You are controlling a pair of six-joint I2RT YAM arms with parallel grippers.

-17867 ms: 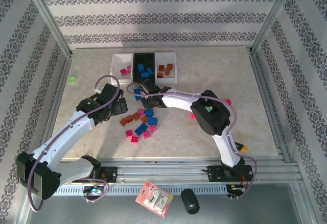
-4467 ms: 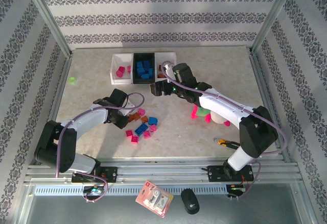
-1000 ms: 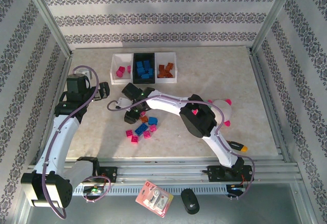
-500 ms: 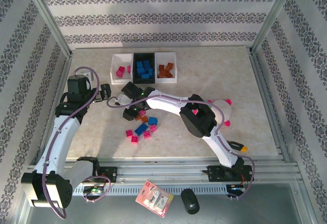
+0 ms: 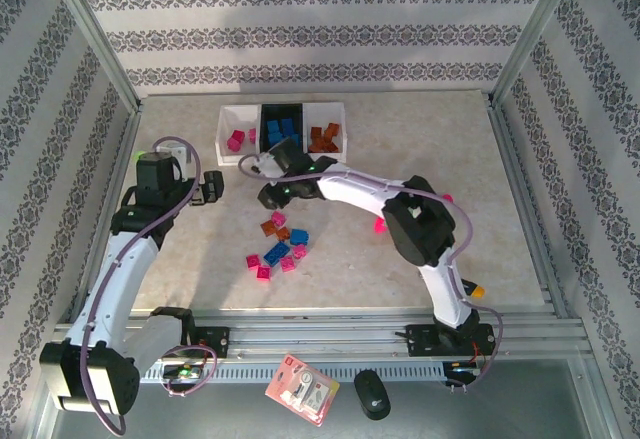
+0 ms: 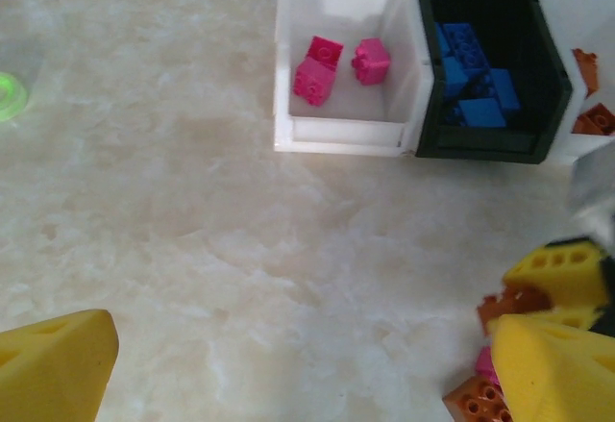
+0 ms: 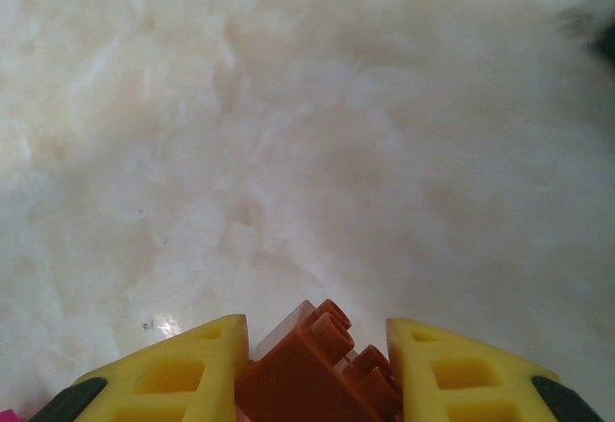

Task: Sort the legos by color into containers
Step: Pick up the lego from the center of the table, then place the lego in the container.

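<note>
The right gripper lifts the matching lego next, carries it outward over the orange-brown bricks in the white bin and lets it go.
My right gripper [image 7: 312, 376] is shut on an orange-brown lego [image 7: 309, 362], held a little above the bare tabletop; in the top view the right gripper [image 5: 268, 199] hangs between the loose legos [image 5: 280, 246] and the containers [image 5: 236, 119]. The left white bin [image 6: 336, 132] holds three pink bricks [image 6: 318, 66], the black bin [image 6: 480, 145] blue ones, the right white bin [image 5: 335, 115] orange-brown ones. My left gripper [image 5: 212, 189] stands open and empty over bare table left of the pile, its yellow fingers [image 6: 53, 374] wide apart.
A small green bit [image 6: 8, 95] lies far left. Neon pink pieces [image 5: 378, 225] peek out from behind the right arm. A yellow-orange tool [image 5: 472, 289] lies near the right base. A card packet [image 5: 300, 389] and a black mouse [image 5: 372, 395] sit below the front rail.
The right gripper has closed on an orange-brown brick at the pile and carried it up and back toward the bins. The left arm moved slightly to the right and to the front.
</note>
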